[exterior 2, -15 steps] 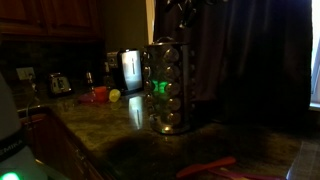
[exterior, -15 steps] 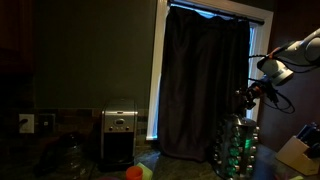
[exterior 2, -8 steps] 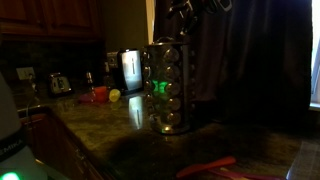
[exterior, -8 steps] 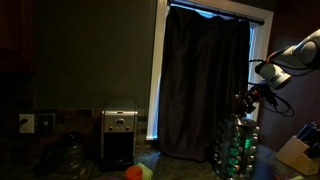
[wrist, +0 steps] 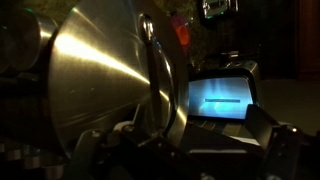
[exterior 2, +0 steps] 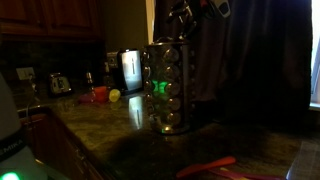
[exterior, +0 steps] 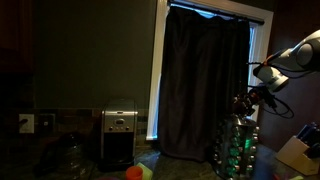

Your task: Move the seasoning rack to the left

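The rack's thin handle (wrist: 169, 78) lies just below, nearer one finger toward the left in the wrist view, so my gripper moves down and that way around it next.
The seasoning rack (exterior: 237, 146) is a tall tower of small glass jars with green glints, standing on the counter before a dark curtain; it also shows in an exterior view (exterior 2: 167, 88). My gripper (exterior: 246, 101) hangs just above its top, as also shows in an exterior view (exterior 2: 181, 22). In the wrist view the rack's shiny metal top (wrist: 90, 85) fills the left, with its thin upright handle (wrist: 160, 85) between my spread fingers (wrist: 180, 150). The gripper looks open, holding nothing.
A silver-and-black coffee maker (exterior: 119, 135) stands along the counter (exterior 2: 131, 70). Red and green items (exterior 2: 102, 95) and a toaster (exterior 2: 60, 83) lie beyond it. A pale box (exterior: 296, 155) sits beside the rack. A red object (exterior 2: 215, 168) lies on the near counter.
My gripper has come down a little closer to the rack's top. The rack has not moved.
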Controlling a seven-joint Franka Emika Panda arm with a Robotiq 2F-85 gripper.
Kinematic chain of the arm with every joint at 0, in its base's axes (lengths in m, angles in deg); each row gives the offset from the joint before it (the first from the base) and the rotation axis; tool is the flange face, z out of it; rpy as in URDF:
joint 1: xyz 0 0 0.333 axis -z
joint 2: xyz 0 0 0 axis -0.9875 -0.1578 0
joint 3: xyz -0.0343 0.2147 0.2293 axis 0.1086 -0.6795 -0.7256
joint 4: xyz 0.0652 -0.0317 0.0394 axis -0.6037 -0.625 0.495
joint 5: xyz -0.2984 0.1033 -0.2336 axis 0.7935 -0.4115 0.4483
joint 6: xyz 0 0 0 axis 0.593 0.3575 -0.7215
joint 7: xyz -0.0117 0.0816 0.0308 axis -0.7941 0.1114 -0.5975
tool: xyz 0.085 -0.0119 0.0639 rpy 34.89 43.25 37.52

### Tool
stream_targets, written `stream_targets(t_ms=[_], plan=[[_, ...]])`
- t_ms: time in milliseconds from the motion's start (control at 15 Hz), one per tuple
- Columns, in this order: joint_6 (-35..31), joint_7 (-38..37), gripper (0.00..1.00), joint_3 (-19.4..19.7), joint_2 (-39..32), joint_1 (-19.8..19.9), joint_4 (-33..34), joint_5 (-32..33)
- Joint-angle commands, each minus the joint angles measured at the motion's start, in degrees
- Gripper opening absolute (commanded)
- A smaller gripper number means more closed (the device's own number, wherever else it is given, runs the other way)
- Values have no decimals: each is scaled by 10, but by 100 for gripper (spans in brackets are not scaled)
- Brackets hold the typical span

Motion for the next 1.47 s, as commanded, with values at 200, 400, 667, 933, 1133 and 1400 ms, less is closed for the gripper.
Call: stream_targets(t_ms=[200,400,667,933,1133,1400], plan=[[53,-12,100,-9,8,0,-17,4],[72,-2,100,-13,7,-2,-22,3],[61,11,100,-15,6,-3,-31,-1],[47,29,100,-14,5,-1,-36,-10],[39,48,92,-13,7,0,-39,-17],[32,72,64,-12,7,2,-42,-19]])
